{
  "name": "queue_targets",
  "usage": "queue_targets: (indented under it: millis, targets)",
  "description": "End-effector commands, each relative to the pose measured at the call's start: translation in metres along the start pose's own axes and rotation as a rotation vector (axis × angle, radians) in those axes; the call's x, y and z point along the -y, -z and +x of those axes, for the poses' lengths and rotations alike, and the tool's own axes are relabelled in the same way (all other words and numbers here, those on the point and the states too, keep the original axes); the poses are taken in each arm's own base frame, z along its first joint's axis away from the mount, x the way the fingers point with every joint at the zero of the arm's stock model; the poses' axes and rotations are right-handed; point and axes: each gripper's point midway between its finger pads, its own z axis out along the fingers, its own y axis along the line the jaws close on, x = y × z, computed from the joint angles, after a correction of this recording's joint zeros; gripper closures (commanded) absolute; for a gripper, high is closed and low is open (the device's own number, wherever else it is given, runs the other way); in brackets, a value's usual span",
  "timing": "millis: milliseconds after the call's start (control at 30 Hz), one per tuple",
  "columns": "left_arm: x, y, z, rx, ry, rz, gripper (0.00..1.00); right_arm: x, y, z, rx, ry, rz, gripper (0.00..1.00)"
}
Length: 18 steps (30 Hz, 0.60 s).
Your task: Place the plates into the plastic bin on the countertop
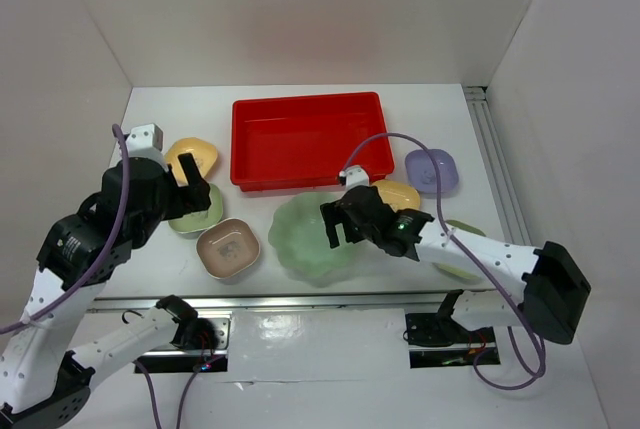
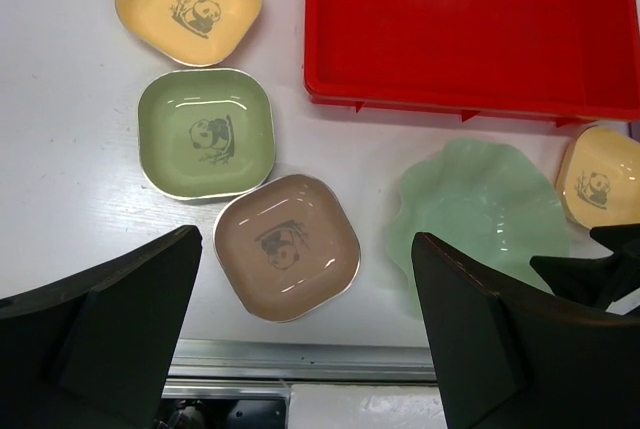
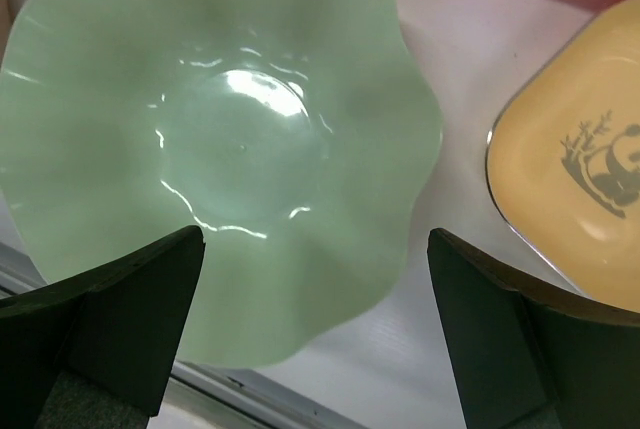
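Note:
The robot's right gripper will go down next, moving toward the nearby yellow dish, to straddle the scalloped dish's rim on the side facing the yellow dish, because the bare tabletop between the two dishes leaves room for a finger.
The red bin [image 1: 310, 139] stands empty at the back centre. The large pale green scalloped dish [image 1: 305, 241] lies in front of it. My right gripper [image 1: 338, 224] is open over the dish's right rim; in the right wrist view [image 3: 315, 249] the dish [image 3: 220, 129] lies between the jaws. My left gripper [image 1: 190, 189] is open above a green panda dish [image 1: 200, 214]. The left wrist view shows yellow [image 2: 190, 4], green [image 2: 207, 132] and brown [image 2: 287, 246] dishes, with the gripper [image 2: 308, 284] empty.
A second yellow dish [image 1: 400, 194] and a lavender dish [image 1: 432, 171] lie right of the bin. Another light green dish [image 1: 458, 271] is partly hidden under my right arm. A metal rail [image 1: 300, 299] runs along the near table edge. White walls surround the countertop.

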Motion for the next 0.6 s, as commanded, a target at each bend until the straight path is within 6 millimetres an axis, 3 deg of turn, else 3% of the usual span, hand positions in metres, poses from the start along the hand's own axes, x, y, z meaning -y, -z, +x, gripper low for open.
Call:
queue_targets:
  millis: [0, 233, 500, 567]
  targets:
    - [-0.001, -0.001, 0.001, 0.012, -0.020, 0.007, 0.00, -0.013, -0.011, -0.024, 0.093, -0.022, -0.032, 0.00]
    - [0.001, 0.002, 0.002, 0.010, -0.016, 0.027, 0.00, 0.009, -0.030, 0.005, 0.037, -0.052, 0.041, 0.02]
    - [0.003, 0.000, 0.004, -0.002, -0.029, 0.031, 0.00, 0.021, -0.028, 0.001, 0.058, -0.101, 0.026, 0.06]
    - [0.005, -0.002, 0.006, -0.013, -0.033, 0.035, 0.00, 0.022, -0.032, 0.011, 0.034, -0.096, 0.021, 0.10]
